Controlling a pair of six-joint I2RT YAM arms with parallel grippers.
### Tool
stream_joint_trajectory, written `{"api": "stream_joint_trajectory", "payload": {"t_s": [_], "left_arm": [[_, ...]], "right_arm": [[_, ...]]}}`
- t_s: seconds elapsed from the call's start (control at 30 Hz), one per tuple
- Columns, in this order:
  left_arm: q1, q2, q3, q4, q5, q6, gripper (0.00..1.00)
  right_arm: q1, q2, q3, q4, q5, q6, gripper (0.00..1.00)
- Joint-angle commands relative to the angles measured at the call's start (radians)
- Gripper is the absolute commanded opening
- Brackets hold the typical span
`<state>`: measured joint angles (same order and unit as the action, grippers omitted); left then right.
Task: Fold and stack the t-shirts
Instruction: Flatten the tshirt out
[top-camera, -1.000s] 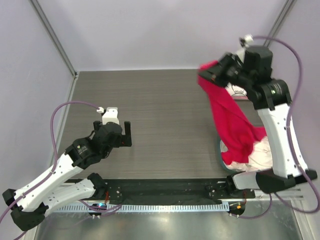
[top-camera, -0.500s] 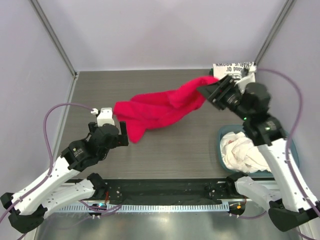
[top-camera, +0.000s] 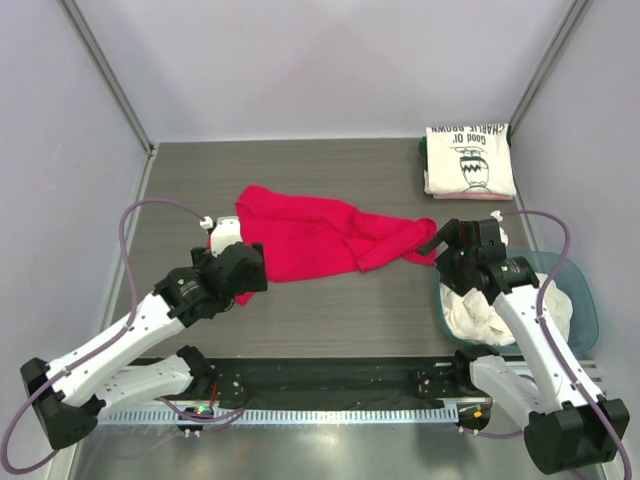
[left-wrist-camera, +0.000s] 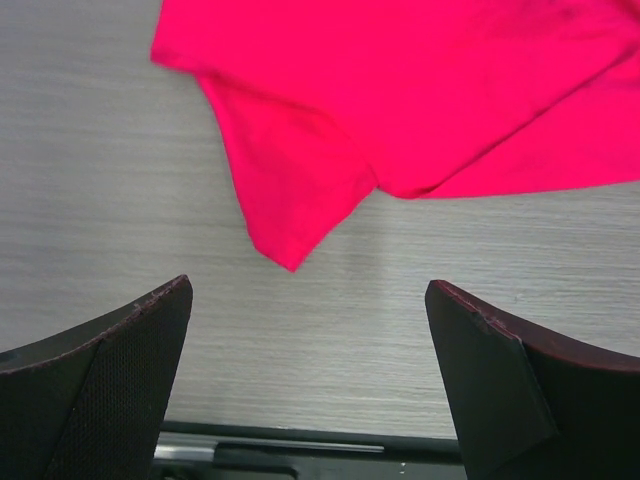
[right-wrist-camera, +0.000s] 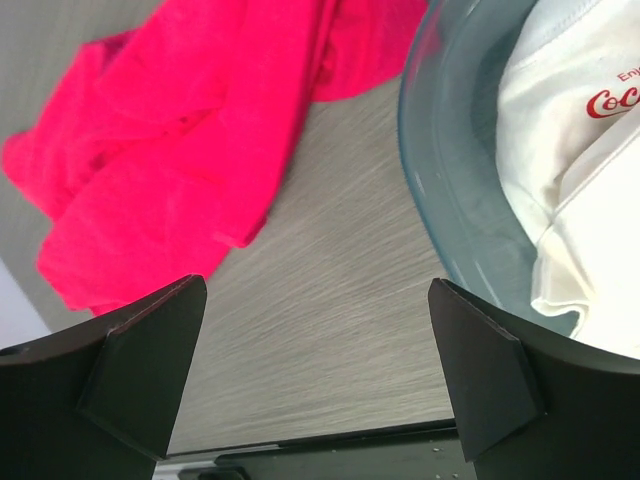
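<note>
I will move my right gripper across and down onto the tip of the red t-shirt's slanting fold next, since the tip is below my gripper, to its left in the top view.
The crimson red t-shirt (top-camera: 310, 235) lies crumpled and loose across the middle of the table, and no gripper touches it. My left gripper (top-camera: 240, 272) hovers open by its near left corner; in the left wrist view the red t-shirt (left-wrist-camera: 400, 90) lies just past my left gripper (left-wrist-camera: 308, 285). My right gripper (top-camera: 447, 243) is open beside the shirt's right end, with bare table between its fingers. In the right wrist view my right gripper (right-wrist-camera: 316, 283) has the red t-shirt (right-wrist-camera: 170, 150) to its upper left. A folded cream Charlie Brown t-shirt (top-camera: 468, 160) lies at the back right.
A blue-grey tub (top-camera: 585, 300) at the near right holds bunched white t-shirts (top-camera: 480, 310). In the right wrist view the tub's wall (right-wrist-camera: 440, 170) sits right beside my gripper, with a white t-shirt (right-wrist-camera: 580, 180) bearing red lettering inside. A black rail (top-camera: 320, 380) runs along the near edge.
My right gripper swung the red t-shirt out from above the tub, let it go onto the table and drew back towards the tub, now open. The left arm shifted slightly.
</note>
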<state>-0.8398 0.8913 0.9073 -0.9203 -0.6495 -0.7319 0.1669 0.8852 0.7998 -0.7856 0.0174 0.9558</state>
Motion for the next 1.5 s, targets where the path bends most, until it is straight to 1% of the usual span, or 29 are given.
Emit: {"api": "stream_joint_trajectory", "payload": {"t_s": [0.0,0.07,0.1,0.17,0.2,0.23,0.27,0.3,0.37,0.4,0.47,0.5,0.57,0.6,0.63,0.77,0.83,0.9,0.97,1.0,1.07,1.13,1.17,1.2,1.23,1.27,1.3,1.4,1.47], "left_arm": [[0.030,0.034,-0.040,-0.035,0.004,-0.161,1.00],[0.050,0.040,-0.080,-0.046,0.023,-0.231,1.00],[0.083,0.037,-0.094,-0.051,0.033,-0.244,1.00],[0.122,0.021,-0.122,-0.045,0.057,-0.267,1.00],[0.148,0.003,-0.139,-0.037,0.063,-0.268,1.00],[0.163,-0.003,-0.145,-0.023,0.071,-0.270,1.00],[0.183,-0.008,-0.151,-0.017,0.079,-0.271,1.00],[0.238,-0.011,-0.163,-0.009,0.099,-0.274,1.00],[0.310,-0.003,-0.180,0.012,0.134,-0.273,1.00],[0.382,0.000,-0.198,0.023,0.186,-0.271,1.00],[0.451,0.012,-0.223,0.072,0.247,-0.262,1.00],[0.509,0.012,-0.232,0.104,0.295,-0.248,0.97],[0.547,0.014,-0.249,0.126,0.323,-0.239,0.95],[0.565,0.015,-0.251,0.133,0.326,-0.235,0.94],[0.567,0.015,-0.245,0.133,0.326,-0.225,0.94],[0.567,0.014,-0.228,0.130,0.310,-0.216,0.93],[0.567,0.012,-0.228,0.121,0.303,-0.230,0.92],[0.568,0.005,-0.238,0.113,0.294,-0.250,0.92],[0.570,-0.003,-0.254,0.116,0.292,-0.282,0.91],[0.570,-0.012,-0.275,0.126,0.294,-0.291,0.91],[0.573,-0.020,-0.292,0.135,0.297,-0.317,0.91],[0.579,-0.026,-0.312,0.146,0.313,-0.328,0.91],[0.582,-0.026,-0.320,0.150,0.321,-0.330,0.91],[0.585,-0.028,-0.327,0.156,0.329,-0.334,0.91],[0.584,-0.031,-0.334,0.159,0.329,-0.336,0.90],[0.584,-0.031,-0.340,0.164,0.329,-0.337,0.91],[0.585,-0.032,-0.343,0.163,0.324,-0.342,0.90],[0.585,-0.049,-0.376,0.164,0.307,-0.351,0.90],[0.585,-0.071,-0.410,0.175,0.307,-0.356,0.89]], "right_arm": [[-0.006,0.079,-0.039,-0.008,-0.019,-0.052,1.00],[-0.047,0.113,-0.108,0.020,-0.110,-0.072,1.00],[-0.067,0.115,-0.132,0.052,-0.131,-0.080,1.00],[-0.144,0.112,-0.191,0.072,-0.163,-0.098,1.00],[-0.155,0.113,-0.201,0.083,-0.180,-0.107,1.00],[-0.211,0.118,-0.208,0.082,-0.180,-0.117,1.00],[-0.230,0.121,-0.208,0.082,-0.181,-0.136,1.00],[-0.245,0.130,-0.208,0.079,-0.175,-0.146,1.00],[-0.294,0.138,-0.195,0.056,-0.151,-0.158,1.00],[-0.309,0.139,-0.189,0.025,-0.137,-0.163,1.00],[-0.352,0.133,-0.166,-0.009,-0.094,-0.166,1.00],[-0.365,0.117,-0.159,-0.020,-0.086,-0.181,1.00],[-0.380,0.100,-0.120,-0.049,-0.053,-0.195,1.00],[-0.382,0.092,-0.094,-0.094,-0.042,-0.216,0.99],[-0.382,0.066,-0.047,-0.105,-0.042,-0.230,0.99],[-0.380,-0.012,0.062,-0.132,-0.105,-0.255,0.98],[-0.357,-0.020,0.123,-0.150,-0.117,-0.249,0.98],[-0.325,-0.015,0.144,-0.146,-0.180,-0.236,0.98],[-0.261,-0.011,0.133,-0.107,-0.246,-0.201,0.97],[-0.230,-0.006,0.118,-0.046,-0.295,-0.186,0.97],[-0.094,0.036,0.073,0.047,-0.316,-0.163,0.96],[0.007,0.101,0.075,0.066,-0.288,-0.172,0.95],[0.095,0.144,0.084,0.077,-0.272,-0.183,0.95],[0.141,0.226,0.094,0.082,-0.257,-0.186,0.94],[0.175,0.272,0.126,0.085,-0.226,-0.189,0.91],[0.236,0.309,0.142,0.094,-0.212,-0.190,0.89],[0.259,0.345,0.163,0.095,-0.199,-0.196,0.89],[0.328,0.509,0.267,0.092,-0.111,-0.206,0.82],[0.350,0.564,0.309,0.088,-0.057,-0.215,0.78]]}}
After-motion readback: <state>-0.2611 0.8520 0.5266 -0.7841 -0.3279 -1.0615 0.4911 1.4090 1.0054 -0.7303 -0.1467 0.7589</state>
